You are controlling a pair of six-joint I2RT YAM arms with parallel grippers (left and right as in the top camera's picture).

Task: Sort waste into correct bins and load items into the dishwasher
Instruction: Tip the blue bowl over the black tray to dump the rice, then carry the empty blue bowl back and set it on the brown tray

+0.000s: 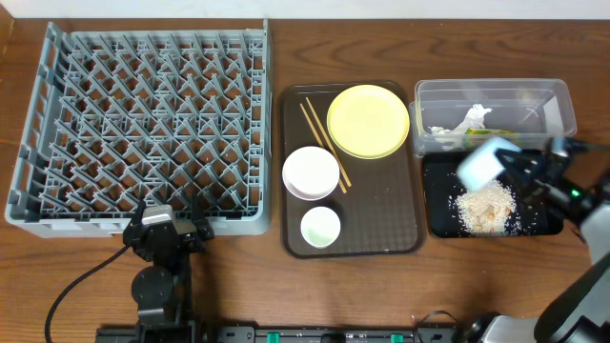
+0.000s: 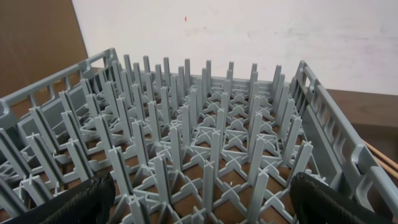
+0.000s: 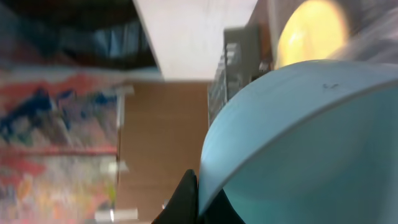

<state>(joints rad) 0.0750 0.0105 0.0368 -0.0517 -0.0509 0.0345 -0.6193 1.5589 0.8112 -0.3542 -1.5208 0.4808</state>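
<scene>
The crumbs are in the black tray (image 1: pixel 438 221), so I will next swing my right gripper over the bare near part of the brown tray, level the bowl, lower it and let it go.
My right gripper (image 1: pixel 515 164) is shut on the rim of the light blue bowl (image 1: pixel 484 160), held tipped on its side above the black tray (image 1: pixel 438 221). The bowl fills the right wrist view (image 3: pixel 298 143), its rim between my fingers (image 3: pixel 198 198). A heap of rice-like crumbs (image 1: pixel 485 208) lies in the black tray. The clear tub (image 1: pixel 558 103) behind it holds crumpled white paper (image 1: pixel 474 120). The yellow plate (image 1: pixel 368 120), white bowl (image 1: pixel 311 172), small cup (image 1: pixel 320 227) and chopsticks (image 1: pixel 324 143) lie on the brown tray. My left gripper (image 2: pixel 199 202) is open at the grey rack's (image 1: pixel 143 124) near edge.
The brown serving tray (image 1: pixel 381 229) sits between the rack and the bins. The rack's upright pegs (image 2: pixel 211 137) fill the left wrist view. A black cable (image 1: pixel 81 281) runs along the table's front left. The right arm's body (image 1: pixel 591 229) stands at the right edge.
</scene>
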